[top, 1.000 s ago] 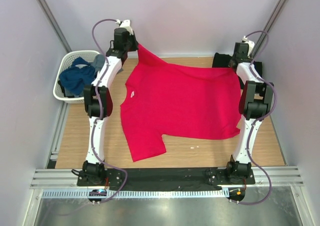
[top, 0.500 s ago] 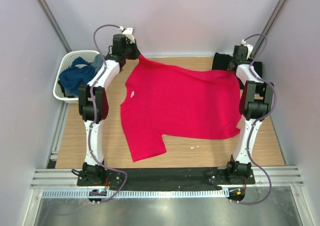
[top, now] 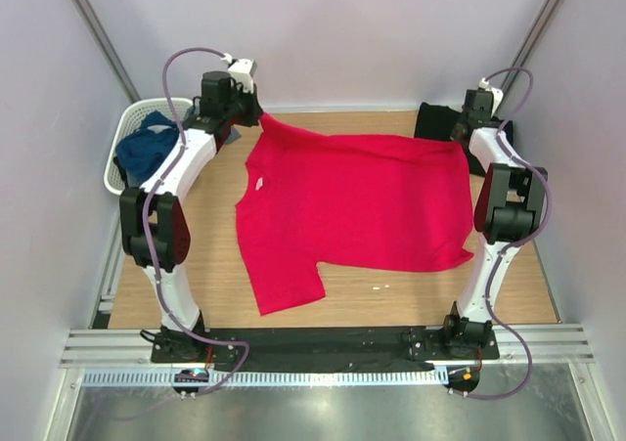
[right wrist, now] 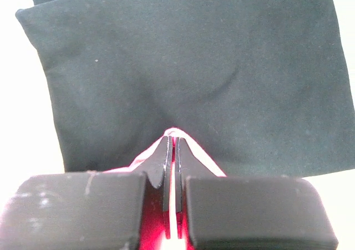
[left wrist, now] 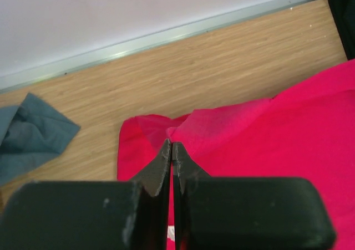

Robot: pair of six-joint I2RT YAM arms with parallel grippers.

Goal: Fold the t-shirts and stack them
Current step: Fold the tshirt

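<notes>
My right gripper moves back and down onto the red t-shirt's flat end (top: pixel 456 180) next and releases the red t-shirt's corner there, since it hangs over the folded black t-shirt (top: pixel 435 120).
The red t-shirt (top: pixel 352 201) lies spread across the wooden table. My left gripper (top: pixel 256 118) is shut on its far left sleeve corner, seen close up in the left wrist view (left wrist: pixel 172 144). My right gripper (top: pixel 464 136) is shut on the shirt's far right corner (right wrist: pixel 173 133), held over the folded black t-shirt (right wrist: pixel 194 67). The black t-shirt (top: pixel 435 120) sits at the far right of the table, partly hidden by the right arm.
A white lattice basket (top: pixel 125 143) with blue cloth (top: pixel 147 148) stands left of the table. A blue-grey cloth (left wrist: pixel 30 133) lies on the wood near the left gripper. Walls close in on the back and sides.
My left gripper has moved left and lower with the sleeve corner, pulling the shirt's far edge flatter. The right gripper has shifted slightly toward the front and right, still holding its corner.
</notes>
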